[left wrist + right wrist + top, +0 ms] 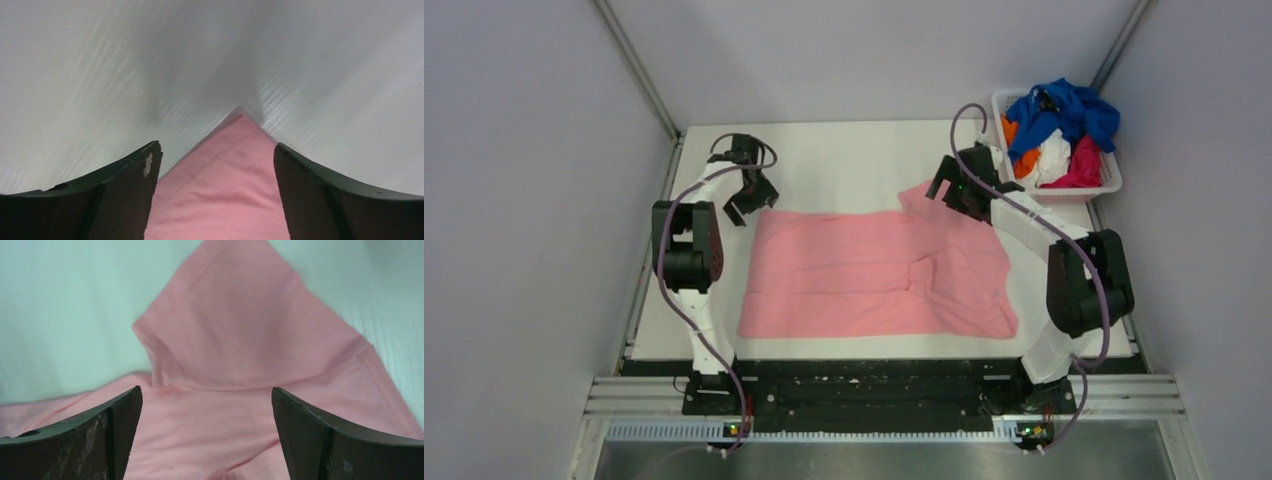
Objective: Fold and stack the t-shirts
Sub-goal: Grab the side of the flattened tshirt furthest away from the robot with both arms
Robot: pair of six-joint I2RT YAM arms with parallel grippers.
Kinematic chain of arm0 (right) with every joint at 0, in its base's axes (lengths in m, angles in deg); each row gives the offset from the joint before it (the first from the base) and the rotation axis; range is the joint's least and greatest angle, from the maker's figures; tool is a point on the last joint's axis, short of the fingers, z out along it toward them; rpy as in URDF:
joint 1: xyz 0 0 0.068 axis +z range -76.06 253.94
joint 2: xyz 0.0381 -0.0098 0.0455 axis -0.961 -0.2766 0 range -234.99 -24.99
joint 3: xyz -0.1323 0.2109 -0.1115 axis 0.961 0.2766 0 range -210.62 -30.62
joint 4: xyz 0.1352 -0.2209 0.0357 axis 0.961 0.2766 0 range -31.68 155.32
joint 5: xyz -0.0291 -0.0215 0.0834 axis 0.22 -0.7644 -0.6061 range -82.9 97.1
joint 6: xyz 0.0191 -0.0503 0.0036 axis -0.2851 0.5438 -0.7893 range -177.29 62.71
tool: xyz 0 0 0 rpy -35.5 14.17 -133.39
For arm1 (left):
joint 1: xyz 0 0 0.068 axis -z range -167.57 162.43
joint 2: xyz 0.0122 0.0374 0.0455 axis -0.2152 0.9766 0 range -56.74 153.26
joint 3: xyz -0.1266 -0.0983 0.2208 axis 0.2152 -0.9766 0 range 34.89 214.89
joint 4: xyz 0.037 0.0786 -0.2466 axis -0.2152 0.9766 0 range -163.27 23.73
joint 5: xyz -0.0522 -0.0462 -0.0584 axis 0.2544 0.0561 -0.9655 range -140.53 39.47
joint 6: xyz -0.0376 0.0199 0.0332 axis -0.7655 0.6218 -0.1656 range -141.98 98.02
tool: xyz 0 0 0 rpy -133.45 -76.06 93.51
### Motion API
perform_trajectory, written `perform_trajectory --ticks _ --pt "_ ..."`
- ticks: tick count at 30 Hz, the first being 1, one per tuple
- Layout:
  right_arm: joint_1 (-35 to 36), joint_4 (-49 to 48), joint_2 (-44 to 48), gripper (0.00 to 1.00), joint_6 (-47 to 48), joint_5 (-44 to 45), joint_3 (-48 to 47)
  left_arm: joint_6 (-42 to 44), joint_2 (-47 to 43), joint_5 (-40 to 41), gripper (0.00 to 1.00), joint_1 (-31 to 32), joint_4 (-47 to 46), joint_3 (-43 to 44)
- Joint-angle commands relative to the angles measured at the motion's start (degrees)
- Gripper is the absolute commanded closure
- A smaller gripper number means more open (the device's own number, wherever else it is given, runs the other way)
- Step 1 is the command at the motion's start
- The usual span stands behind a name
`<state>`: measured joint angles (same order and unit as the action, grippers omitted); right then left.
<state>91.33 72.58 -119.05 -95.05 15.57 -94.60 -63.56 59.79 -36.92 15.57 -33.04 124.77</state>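
The sleeve's far end (239,246) lies below and outward of the gripper's fingers. My right gripper moves outward and down onto that end next and closes there.
A light salmon-pink t-shirt (874,272) lies spread flat on the white table, folded lengthwise, with a sleeve sticking out at its far right. My left gripper (749,203) is open and empty above the shirt's far left corner (235,175), which lies between the jaws. My right gripper (952,188) is open and empty above the far right sleeve (235,335). Other t-shirts sit in a basket: royal blue (1069,108), orange (1022,157), white (1052,158) and magenta (1085,166).
A white plastic lattice basket (1112,182) stands at the table's far right corner. Grey walls close in on the left, back and right. A black rail with the arm bases (864,385) runs along the near edge.
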Motion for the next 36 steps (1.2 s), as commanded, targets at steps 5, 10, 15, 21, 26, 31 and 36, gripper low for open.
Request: perform_trajectory --ticks 5,10,15,21,26,31,36 --pt "-2.4 -2.3 -12.7 0.01 10.4 -0.3 -17.5 2.2 5.6 0.0 0.21 -0.1 3.5 5.7" --pt "-2.4 -2.8 -21.3 0.01 16.9 0.2 -26.2 3.2 9.0 -2.1 0.27 -0.1 3.1 8.3" --pt "-2.5 0.7 -30.7 0.01 20.6 2.5 -37.0 3.9 11.0 -2.8 0.34 -0.1 3.3 10.1" --pt "-2.5 1.1 -37.0 0.02 21.9 1.2 -44.6 4.8 11.7 -3.9 0.54 0.1 3.9 10.4" --pt "-2.5 3.7 -42.6 0.02 23.8 2.6 -51.9 6.6 12.3 -7.2 1.0 0.3 4.5 10.2" --pt "-2.5 7.2 -45.5 0.05 23.7 3.7 -53.1 7.4 8.5 -6.1 1.0 0.3 1.6 6.9" --pt "-2.5 12.3 -46.7 0.08 23.5 6.7 -54.3 7.8 3.5 -4.8 1.0 0.3 -1.3 3.9"
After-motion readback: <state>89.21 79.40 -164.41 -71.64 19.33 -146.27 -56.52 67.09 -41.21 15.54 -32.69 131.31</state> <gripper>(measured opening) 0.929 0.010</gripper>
